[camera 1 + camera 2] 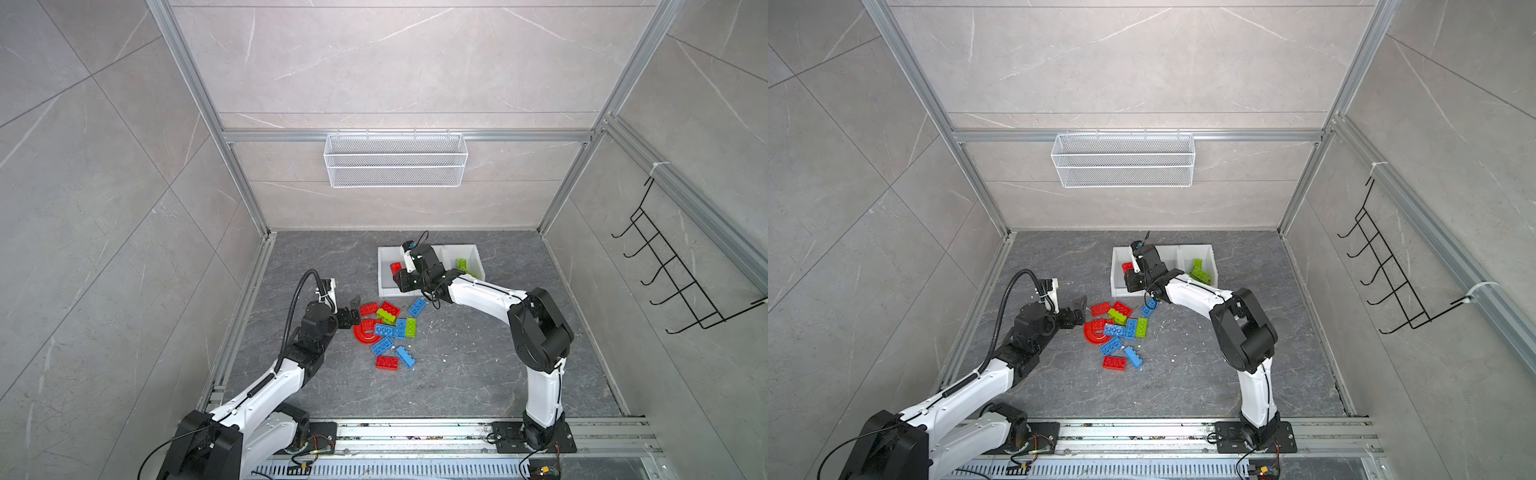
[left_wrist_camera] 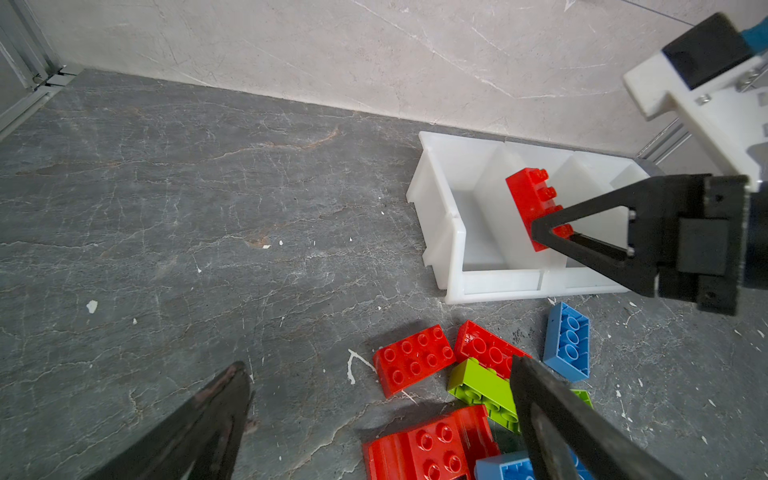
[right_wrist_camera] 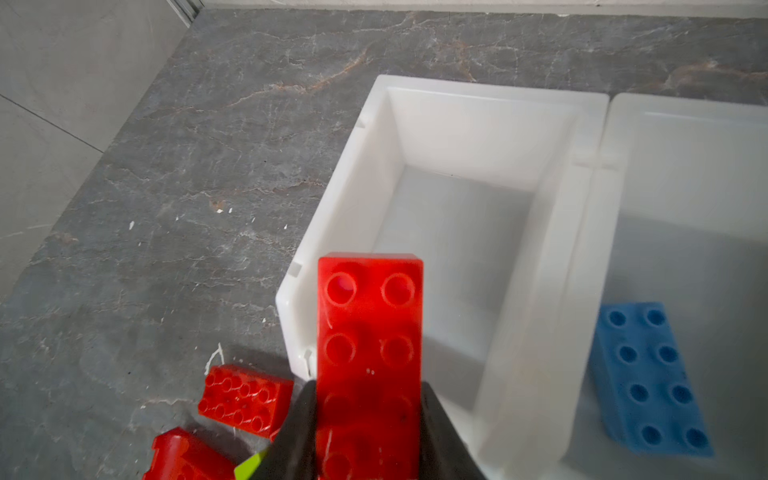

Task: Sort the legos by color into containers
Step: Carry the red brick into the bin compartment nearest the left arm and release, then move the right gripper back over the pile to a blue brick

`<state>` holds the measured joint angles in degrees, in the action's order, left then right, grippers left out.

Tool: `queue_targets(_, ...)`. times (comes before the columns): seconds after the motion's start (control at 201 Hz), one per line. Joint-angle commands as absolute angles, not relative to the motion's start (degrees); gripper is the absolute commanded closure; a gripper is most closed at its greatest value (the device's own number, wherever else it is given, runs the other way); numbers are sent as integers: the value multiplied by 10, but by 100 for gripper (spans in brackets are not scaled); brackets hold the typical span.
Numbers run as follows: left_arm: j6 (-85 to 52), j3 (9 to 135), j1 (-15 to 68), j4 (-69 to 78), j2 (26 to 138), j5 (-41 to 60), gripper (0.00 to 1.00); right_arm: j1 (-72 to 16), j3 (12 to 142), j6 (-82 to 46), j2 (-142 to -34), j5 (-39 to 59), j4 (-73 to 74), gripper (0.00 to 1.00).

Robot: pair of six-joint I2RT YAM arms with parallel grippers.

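I need to move my right gripper outward over the bottom of the empty container next and release the red lego (image 3: 370, 324), because other containers hold blue and green.
My right gripper (image 3: 369, 399) is shut on a red lego (image 3: 370, 324) and holds it over the near edge of the leftmost of the white containers (image 3: 374, 137); both top views show it there (image 1: 395, 267) (image 1: 1126, 266). A blue lego (image 3: 648, 374) lies in the middle bin. Green legos (image 1: 463, 265) sit in the right bin. Red, blue and green legos (image 1: 388, 328) lie piled on the floor, with a red arch (image 1: 365, 332) at the pile's left. My left gripper (image 1: 354, 311) is open at the pile's left edge, just above a red brick (image 2: 411, 357).
A white wire mesh basket (image 1: 395, 162) hangs on the back wall. A black wire hook rack (image 1: 673, 274) is on the right wall. Metal rails (image 1: 415, 432) run along the front edge. The right arm (image 1: 536, 328) arches over the floor toward the bins.
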<state>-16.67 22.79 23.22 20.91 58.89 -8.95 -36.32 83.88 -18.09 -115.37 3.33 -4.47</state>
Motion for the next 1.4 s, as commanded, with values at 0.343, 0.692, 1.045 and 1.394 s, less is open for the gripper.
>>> queue_targets(0.343,-178,238,230,227,574,-103,0,-366,978,-189,-1241,17,-139,53)
queue_targets(0.692,-176,239,230,227,576,-109,0,-366,803,-163,-1080,61,-101,36)
queue_targets(1.045,-170,235,229,212,542,-106,0,-376,595,-160,-960,78,-71,36)
queue_targets(1.394,-168,229,229,223,551,-101,0,-384,553,-149,-976,4,-45,43)
